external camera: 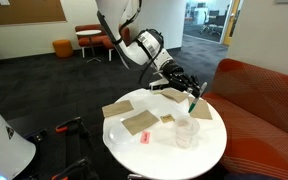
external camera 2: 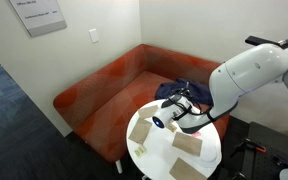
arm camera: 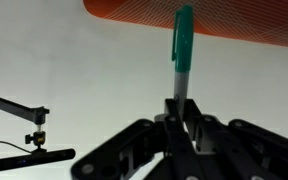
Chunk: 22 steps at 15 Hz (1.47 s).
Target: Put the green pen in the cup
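My gripper will next lower the pen into the clear cup's opening [external camera: 186, 120] and release its grey end, as the pen's tip still hangs above the cup's rim.
In the wrist view the green pen [arm camera: 183, 40] sticks straight out from between the fingertips of my gripper [arm camera: 181, 106], whose jaws are shut on its grey lower end. In an exterior view the gripper [external camera: 190, 93] hangs over the far right part of the round white table [external camera: 164, 158], and the pen [external camera: 194, 103] points down from it. The clear cup [external camera: 186, 130] stands upright on the table just below and slightly in front of the pen tip; the two are apart. The arm covers the pen in an exterior view where the gripper [external camera 2: 180, 107] shows.
Flat brown cardboard pieces [external camera: 139, 123] [external camera: 117, 108] [external camera 2: 187, 143] lie scattered on the table, with a small red item [external camera: 144, 137] near its middle. An orange sofa [external camera 2: 104, 85] [external camera: 264, 95] curves round the table's far side. A black camera stand [arm camera: 32, 150] stands off the table.
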Tool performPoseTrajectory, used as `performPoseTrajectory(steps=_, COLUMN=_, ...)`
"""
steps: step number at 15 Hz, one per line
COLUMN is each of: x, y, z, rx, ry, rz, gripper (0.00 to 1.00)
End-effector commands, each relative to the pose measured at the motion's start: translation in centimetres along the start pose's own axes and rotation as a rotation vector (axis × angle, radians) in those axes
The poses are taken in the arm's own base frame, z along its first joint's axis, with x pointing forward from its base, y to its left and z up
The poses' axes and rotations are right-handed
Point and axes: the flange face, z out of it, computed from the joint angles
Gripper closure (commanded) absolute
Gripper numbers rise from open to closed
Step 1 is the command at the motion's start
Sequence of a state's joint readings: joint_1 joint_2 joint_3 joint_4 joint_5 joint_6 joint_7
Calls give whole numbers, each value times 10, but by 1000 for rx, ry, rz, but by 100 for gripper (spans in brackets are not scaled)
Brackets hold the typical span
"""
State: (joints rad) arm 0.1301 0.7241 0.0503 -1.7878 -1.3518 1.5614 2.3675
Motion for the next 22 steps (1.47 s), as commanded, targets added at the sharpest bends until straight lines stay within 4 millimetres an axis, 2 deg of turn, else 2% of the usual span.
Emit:
performPoseTrajectory(steps=1, x=-7, y=-5, z=1, rx=-12, ry=18, rz=21, gripper=97)
performPoseTrajectory(steps=8, x=-25, y=-5, z=5, rx=-29, ry=12, rz=-9, gripper=97)
performPoseTrajectory(steps=17, x=-51, y=-21, z=3, rx=-38, ry=10, rz=-25, gripper=97)
performPoseTrajectory(steps=22, x=-65, y=-11, z=8, rx=-53, ry=9, rz=-31, gripper=97)
